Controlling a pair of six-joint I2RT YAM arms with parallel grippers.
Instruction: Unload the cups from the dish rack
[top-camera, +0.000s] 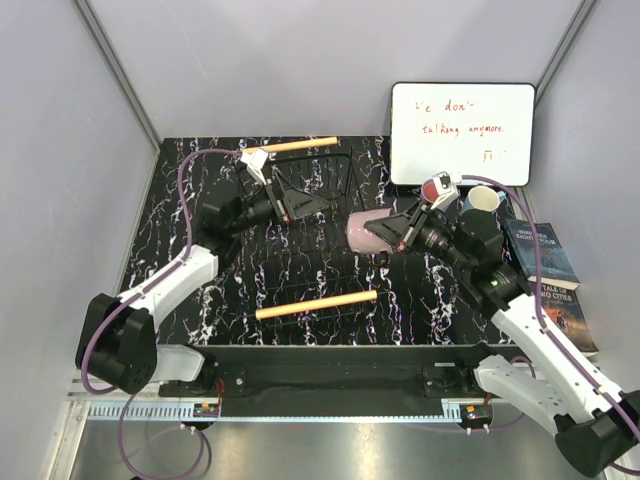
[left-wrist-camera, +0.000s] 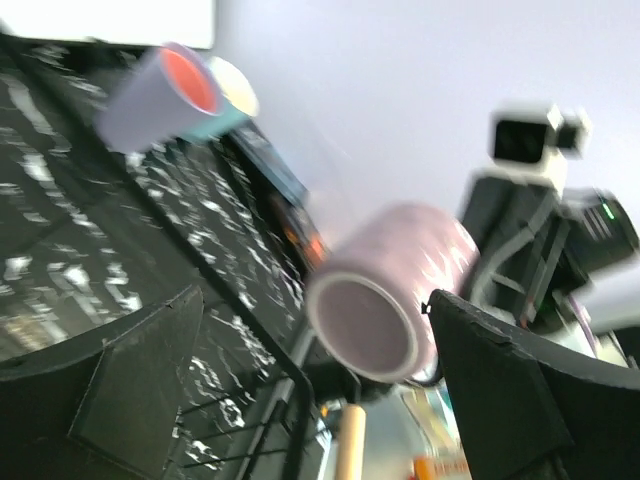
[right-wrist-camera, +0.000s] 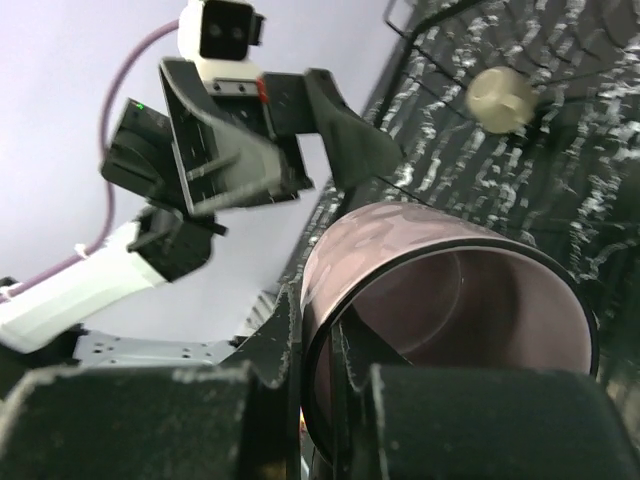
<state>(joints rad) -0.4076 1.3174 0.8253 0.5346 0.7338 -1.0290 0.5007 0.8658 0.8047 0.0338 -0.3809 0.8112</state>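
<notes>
The mauve-pink cup is still sideways over the rack, so my right gripper should carry it toward the lavender cup, turn it base-down and lower it onto the counter.
My right gripper is shut on the rim of the dusty mauve-pink cup and holds it on its side above the dish rack. In the right wrist view one finger is outside the cup wall and the other is inside. My left gripper is open and empty, just left of the cup and pointing at it; the cup's base faces it. A lavender cup with a coral inside and a light blue cup stand at the back right. The olive-grey mug is in view on the dish rack in the right wrist view.
A whiteboard leans against the back wall on the right. Two books lie along the right edge. The rack's far wooden bar lies at the back, with an upright wire divider near the left gripper.
</notes>
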